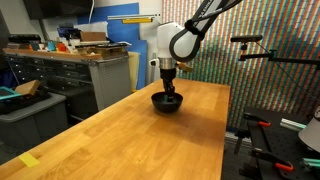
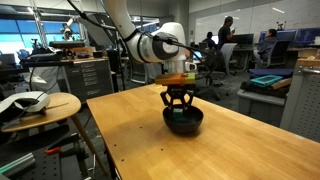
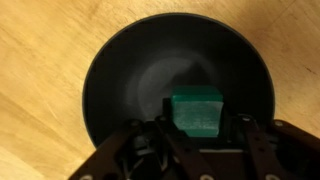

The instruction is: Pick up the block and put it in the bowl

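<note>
The gripper will next open at about this height and release the green block (image 3: 195,112) into the black bowl (image 3: 158,78), since the block already sits within the bowl's round rim.
The black glossy bowl (image 1: 167,102) stands on the wooden table in both exterior views (image 2: 184,121). In the wrist view it fills most of the frame (image 3: 130,70). My gripper (image 1: 169,92) (image 2: 178,103) reaches straight down into the bowl's mouth. In the wrist view the small green block (image 3: 195,112) sits between my fingertips (image 3: 196,125), which are shut on its sides. The block is over the bowl's inside, near the middle of the bowl. I cannot tell whether it touches the bowl's floor.
The wooden table (image 1: 120,135) (image 2: 140,140) extends around the bowl. A round stool top with a white object (image 2: 35,103) stands beside it. Cabinets and benches (image 1: 70,65) line the back. A tripod arm (image 1: 270,50) stands beyond the table's edge.
</note>
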You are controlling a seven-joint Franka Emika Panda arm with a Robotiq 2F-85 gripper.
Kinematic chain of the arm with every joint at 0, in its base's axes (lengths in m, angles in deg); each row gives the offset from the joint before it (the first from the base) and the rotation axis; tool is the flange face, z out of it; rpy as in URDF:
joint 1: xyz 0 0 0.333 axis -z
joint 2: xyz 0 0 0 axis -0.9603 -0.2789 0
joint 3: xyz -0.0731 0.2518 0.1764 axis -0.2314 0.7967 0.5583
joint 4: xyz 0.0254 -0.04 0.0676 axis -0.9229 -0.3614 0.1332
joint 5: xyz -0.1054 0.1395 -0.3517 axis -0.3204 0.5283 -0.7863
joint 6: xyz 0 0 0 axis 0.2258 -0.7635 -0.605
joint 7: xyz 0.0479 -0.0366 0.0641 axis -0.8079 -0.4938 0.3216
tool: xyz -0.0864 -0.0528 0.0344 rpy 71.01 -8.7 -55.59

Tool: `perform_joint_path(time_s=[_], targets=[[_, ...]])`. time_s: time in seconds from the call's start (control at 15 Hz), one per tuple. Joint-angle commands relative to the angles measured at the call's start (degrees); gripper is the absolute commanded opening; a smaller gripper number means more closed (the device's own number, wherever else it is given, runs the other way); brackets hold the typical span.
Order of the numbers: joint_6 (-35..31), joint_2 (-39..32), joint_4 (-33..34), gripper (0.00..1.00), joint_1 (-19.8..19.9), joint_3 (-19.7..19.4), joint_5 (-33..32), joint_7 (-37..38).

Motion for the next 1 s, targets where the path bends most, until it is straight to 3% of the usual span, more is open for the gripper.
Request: perform_joint_path(time_s=[0.0, 0.2, 0.33, 0.47, 0.67, 0.93], targets=[[0.1, -3.4, 3.5, 0.21, 2.7, 1.9, 3.6, -1.7], [-1.1, -5.9, 5.4, 0.22, 3.7, 2.0, 4.9, -1.3], [-2.4, -6.8, 6.3, 0.72, 4.4, 2.3, 5.2, -1.4], [-3.3, -6.9, 6.8, 0.75, 5.0, 2.6, 5.4, -1.3], [-3.4, -5.9, 6.9, 0.98, 5.4, 2.6, 5.2, -1.1], [-1.1, -3.5, 7.8, 1.0, 5.5, 2.0, 6.8, 1.7]])
